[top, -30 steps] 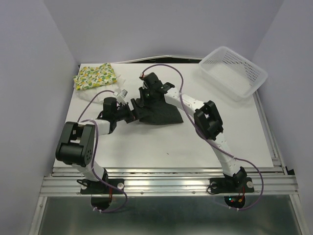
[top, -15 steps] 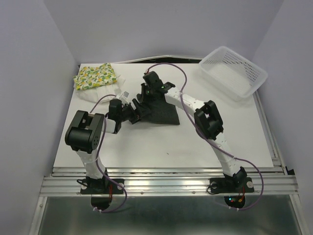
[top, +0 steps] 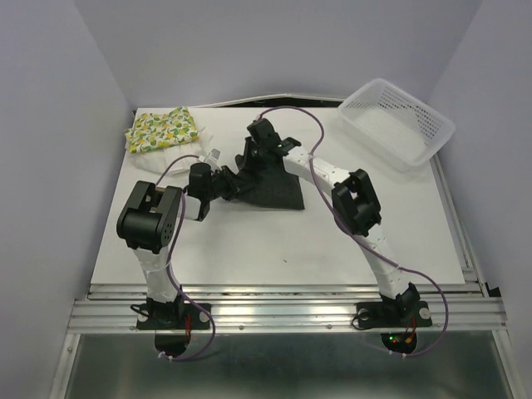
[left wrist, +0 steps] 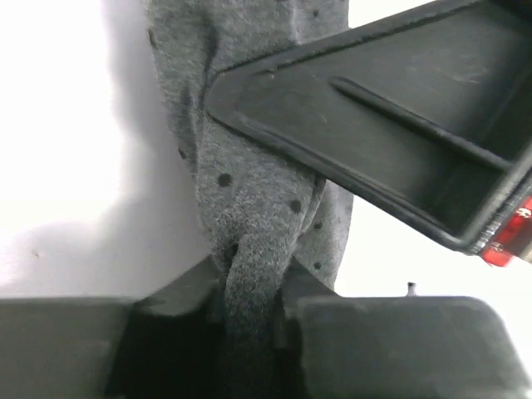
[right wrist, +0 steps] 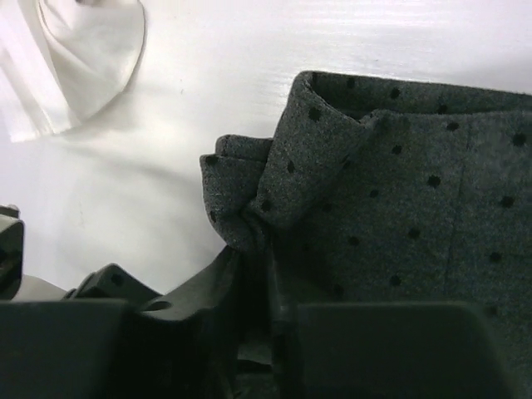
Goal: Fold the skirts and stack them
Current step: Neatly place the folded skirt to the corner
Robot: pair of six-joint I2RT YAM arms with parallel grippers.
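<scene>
Next, my left gripper rises, carries the black skirt outward and lowers it onto the lemon-print skirt to release, because that one lies folded atop the white skirt.
The black skirt, dark cloth with small dots, lies mid-table, partly folded. My left gripper is at its left edge, shut on a pinched fold of the cloth. My right gripper sits at the skirt's far left corner. A bunched corner of the cloth runs down between its narrowly parted fingers. The lemon-print skirt lies folded at the far left on top of the white skirt, whose rounded edge shows in the right wrist view.
A white mesh basket stands at the far right corner. The right arm's finger crosses close above the left gripper. Purple cables loop over both arms. Grey walls close in the table on three sides.
My left arm has swung in to the skirt's left edge and its jaws have shut on the cloth. The right gripper has shifted slightly right and its jaws have eased a little.
</scene>
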